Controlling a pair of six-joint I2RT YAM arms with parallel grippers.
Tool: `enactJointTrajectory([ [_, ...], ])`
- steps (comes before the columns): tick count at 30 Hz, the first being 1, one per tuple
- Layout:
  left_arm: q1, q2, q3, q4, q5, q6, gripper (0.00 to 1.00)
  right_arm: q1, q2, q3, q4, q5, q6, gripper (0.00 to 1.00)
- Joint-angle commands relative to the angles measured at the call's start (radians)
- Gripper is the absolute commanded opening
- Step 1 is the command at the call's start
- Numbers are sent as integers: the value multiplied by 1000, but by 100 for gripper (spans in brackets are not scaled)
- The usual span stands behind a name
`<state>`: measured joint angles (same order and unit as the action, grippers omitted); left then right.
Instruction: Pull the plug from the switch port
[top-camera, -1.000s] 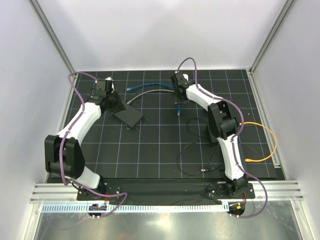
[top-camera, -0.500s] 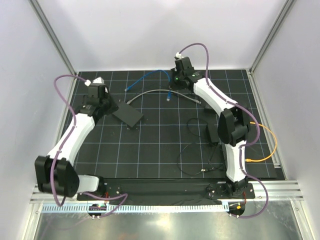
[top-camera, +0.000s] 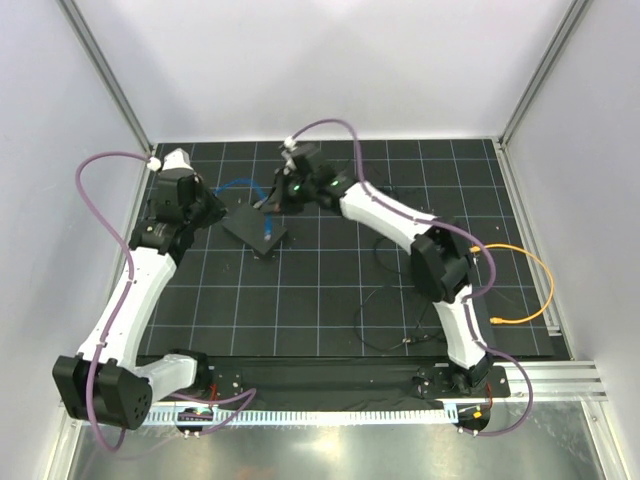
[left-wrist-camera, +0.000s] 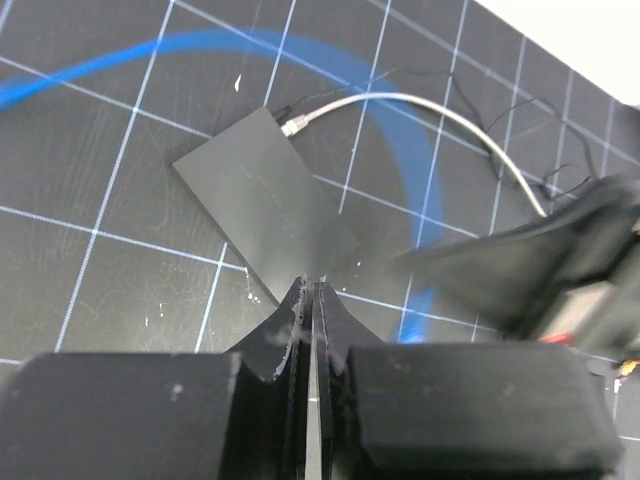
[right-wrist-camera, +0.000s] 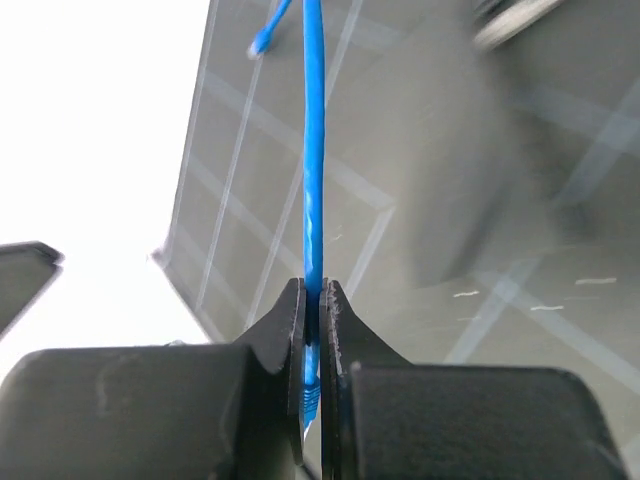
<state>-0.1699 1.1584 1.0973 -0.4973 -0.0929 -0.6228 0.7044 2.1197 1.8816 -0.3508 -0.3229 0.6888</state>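
The blue cable crosses above the switch, so my right gripper needs to carry it back past the switch's near corner and let go of it over the bare mat.
The switch is a flat black box on the gridded mat; it also shows in the left wrist view. A grey cable ends with its metal plug at the switch's far corner. My left gripper is shut and empty, just left of the switch, its tips at the switch's near edge. My right gripper hangs over the switch, shut on a blue cable right by its plug. The blue cable loops behind the switch.
An orange cable loops at the mat's right edge. Thin black wires lie right of centre. Aluminium posts and white walls close in the mat on three sides. The right arm stretches across the back of the mat.
My right gripper has swung left from the back centre with the blue cable, ending over the switch. My left arm has drawn back toward the left wall, gripper still by the switch.
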Motion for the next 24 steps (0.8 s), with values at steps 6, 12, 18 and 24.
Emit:
enactJointTrajectory([
  [6,4,-69,56,-49,-41,0,9,162,46,-154,240,14,228,1],
  [12,4,-43,59,-58,-30,0,11,247,19,-321,334,108,290,1],
  [18,4,56,98,-84,22,12,13,265,2,-413,345,101,284,12],
  [24,6,194,223,-149,74,44,14,279,-43,-502,417,59,227,32],
])
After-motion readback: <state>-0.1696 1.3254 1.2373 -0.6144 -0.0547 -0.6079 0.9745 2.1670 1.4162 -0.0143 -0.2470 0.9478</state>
